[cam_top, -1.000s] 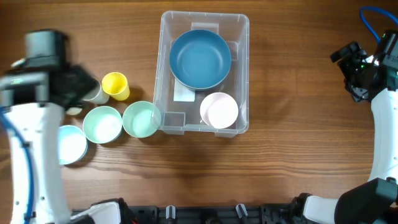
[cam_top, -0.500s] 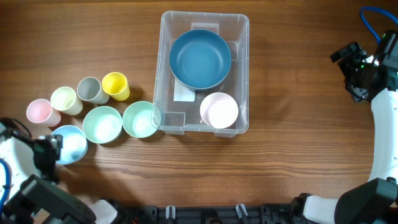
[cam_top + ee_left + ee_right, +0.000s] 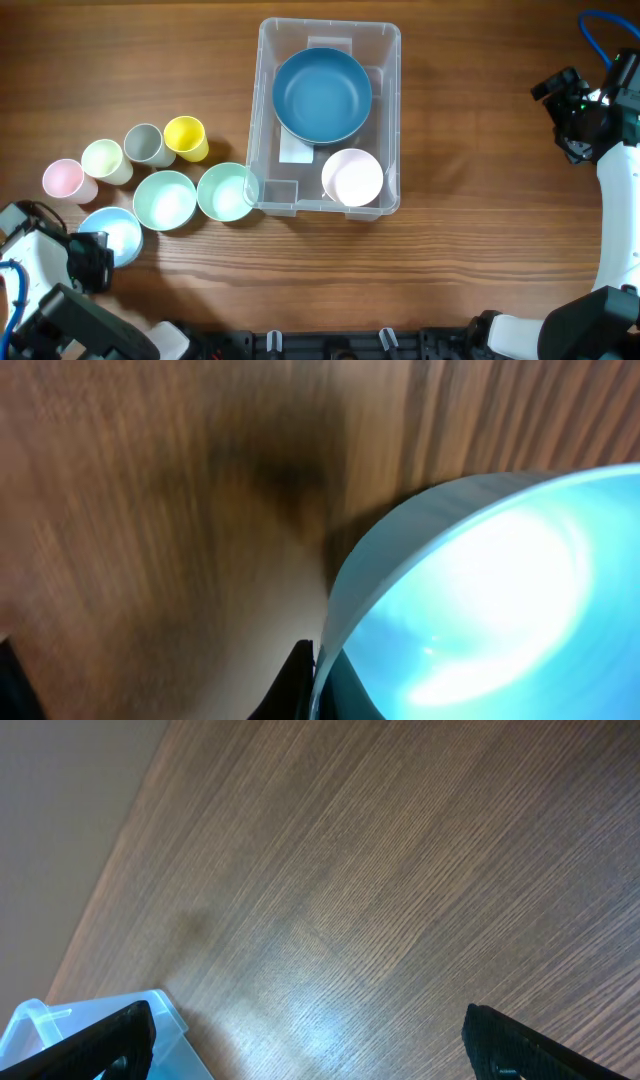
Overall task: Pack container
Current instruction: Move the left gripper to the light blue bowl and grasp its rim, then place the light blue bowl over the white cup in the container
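The left gripper lifts the light blue bowl past the mint bowls next, then lowers it inside the pink bowl, which sits empty in the container.
The container (image 3: 388, 120) is a clear rectangular bin in the middle of the table. It holds a dark blue bowl (image 3: 322, 95) and a smaller pink bowl (image 3: 352, 177). My left gripper (image 3: 93, 252) is at the lower left, shut on the near rim of a light blue bowl (image 3: 112, 232). The left wrist view shows that rim pinched between the two dark fingers of the left gripper (image 3: 318, 675), with the light blue bowl (image 3: 480, 590) filling the right side. My right gripper (image 3: 572, 112) hangs open at the far right, well apart from the container and holding nothing.
Left of the container stand two mint bowls (image 3: 165, 200) (image 3: 228, 192). Behind them is a row of small cups: pink (image 3: 62, 180), pale yellow (image 3: 105, 160), grey (image 3: 145, 145) and yellow (image 3: 185, 138). The right wrist view shows bare wood and a container corner (image 3: 40, 1020).
My left arm swung from over the cups down to the lower left corner, and its gripper closed on the light blue bowl's rim. The right arm stayed still.
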